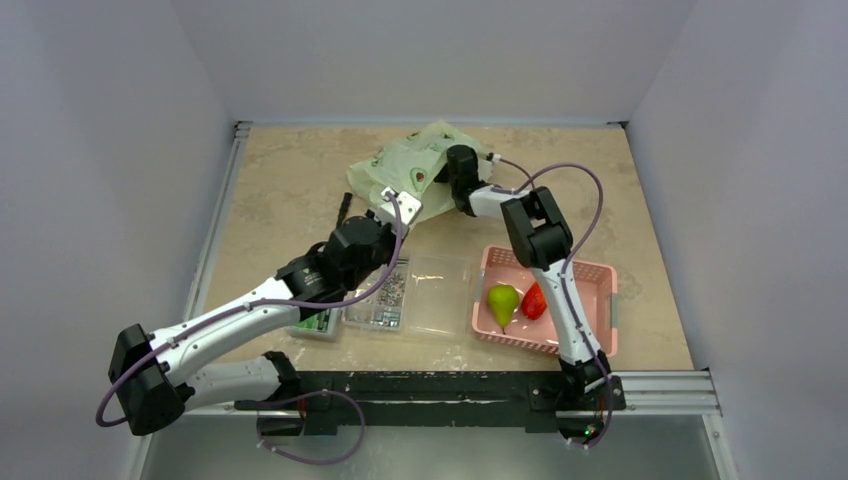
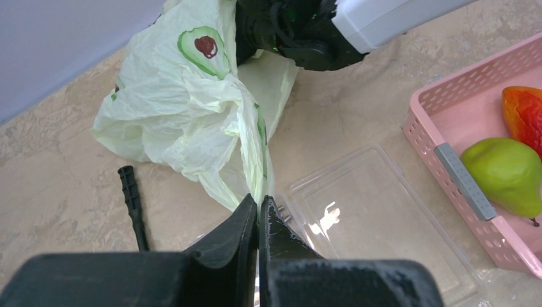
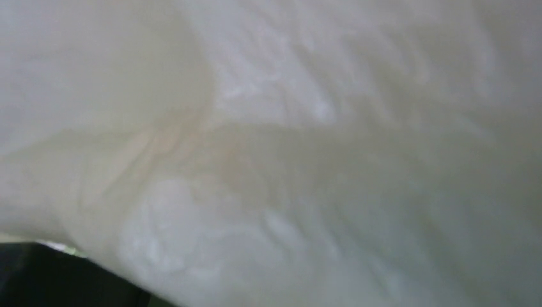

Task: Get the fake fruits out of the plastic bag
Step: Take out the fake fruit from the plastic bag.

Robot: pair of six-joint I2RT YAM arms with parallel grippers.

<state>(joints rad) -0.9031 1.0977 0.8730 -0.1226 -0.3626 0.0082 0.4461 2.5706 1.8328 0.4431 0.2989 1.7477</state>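
The pink basket has a bare bottom beside its red-orange piece [image 1: 535,300]. I will pull my right gripper out of the bag, move it back over that bare bottom and release.
The pale yellow-green plastic bag [image 1: 400,165] lies crumpled at the back of the table, an avocado print on its side [image 2: 204,46]. My left gripper [image 2: 259,201] is shut on a stretched strip of the bag, pulling it toward the front. My right gripper's black wrist [image 1: 462,170] is pushed into the bag's mouth from the right, and its fingers are hidden inside. The right wrist view shows only blurred bag film [image 3: 287,128]. Two fake fruits, a green pear [image 1: 502,302] and a red-orange piece [image 1: 535,300], lie in the pink basket [image 1: 590,300].
A clear compartmented box [image 1: 380,295] with small metal parts and its open lid [image 2: 377,211] lie between the arms, left of the basket. A black ribbed tool [image 2: 133,204] lies on the table left of the bag. Walls stand close at the back and sides.
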